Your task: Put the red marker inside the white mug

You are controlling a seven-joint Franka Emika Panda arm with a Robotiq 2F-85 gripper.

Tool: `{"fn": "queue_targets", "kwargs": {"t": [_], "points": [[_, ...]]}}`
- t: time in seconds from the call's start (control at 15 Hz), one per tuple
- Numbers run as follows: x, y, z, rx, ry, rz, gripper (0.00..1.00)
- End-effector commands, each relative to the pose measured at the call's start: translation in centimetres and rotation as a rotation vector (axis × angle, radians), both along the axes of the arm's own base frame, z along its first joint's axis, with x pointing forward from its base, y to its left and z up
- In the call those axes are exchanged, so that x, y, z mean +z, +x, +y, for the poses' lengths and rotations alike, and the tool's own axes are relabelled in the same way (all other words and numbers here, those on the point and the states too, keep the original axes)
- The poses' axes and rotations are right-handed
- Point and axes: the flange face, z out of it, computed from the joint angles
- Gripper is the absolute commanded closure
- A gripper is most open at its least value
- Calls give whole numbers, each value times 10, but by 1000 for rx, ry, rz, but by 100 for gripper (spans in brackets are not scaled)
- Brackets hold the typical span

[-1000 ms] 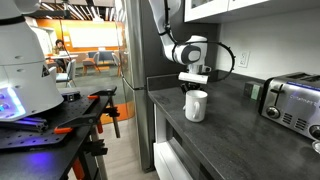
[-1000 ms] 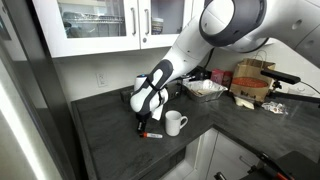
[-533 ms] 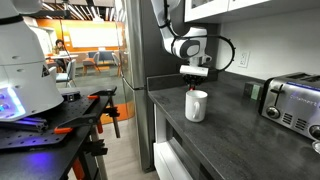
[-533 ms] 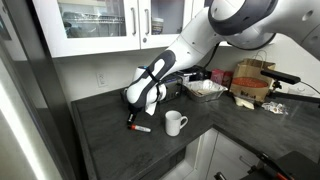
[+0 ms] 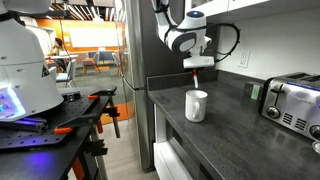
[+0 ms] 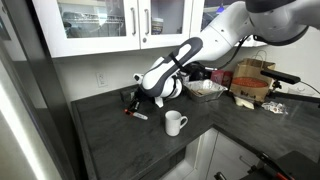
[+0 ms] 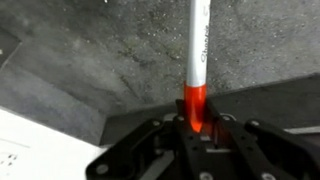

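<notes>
The marker still hangs apart from the mug. It rises with my gripper next, comes back over the white mug's opening (image 5: 196,94) and goes down to be released.
My gripper (image 7: 195,128) is shut on the red cap end of the red marker (image 7: 198,50), whose white barrel points away from the wrist camera. In an exterior view the gripper (image 5: 199,66) holds the marker (image 5: 196,79) above the dark counter, just over and behind the white mug (image 5: 196,105). In an exterior view the gripper (image 6: 134,101) with the marker (image 6: 136,112) is to the left of the mug (image 6: 175,123) and apart from it. The mug stands upright, handle to one side.
A chrome toaster (image 5: 291,99) stands on the dark counter (image 5: 235,135) past the mug. A tray (image 6: 205,88) and a paper bag (image 6: 252,80) sit at the back. White cabinets (image 6: 110,25) hang overhead. The counter's front edge (image 5: 170,125) drops off beside the mug.
The gripper has risen from the counter with the red marker shut in it, lifting it from beside the mug to above mug height.
</notes>
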Motion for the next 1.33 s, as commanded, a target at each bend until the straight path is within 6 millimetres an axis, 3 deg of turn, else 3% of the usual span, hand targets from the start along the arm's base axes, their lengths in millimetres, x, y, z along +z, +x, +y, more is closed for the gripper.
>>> {"fn": "queue_targets", "kwargs": {"t": [0.0,0.2,0.6,0.8,0.93,1.27], "points": [[27,-17,-31,60,147,-121,94],[34,-28,-66,44,251,-133,94],[15,-43,-133,-63,410,-131,94],[7,-44,-146,-78,428,-129,94],[7,-44,-144,-60,413,-132,94],[17,-47,-155,-119,450,-177,94]]}}
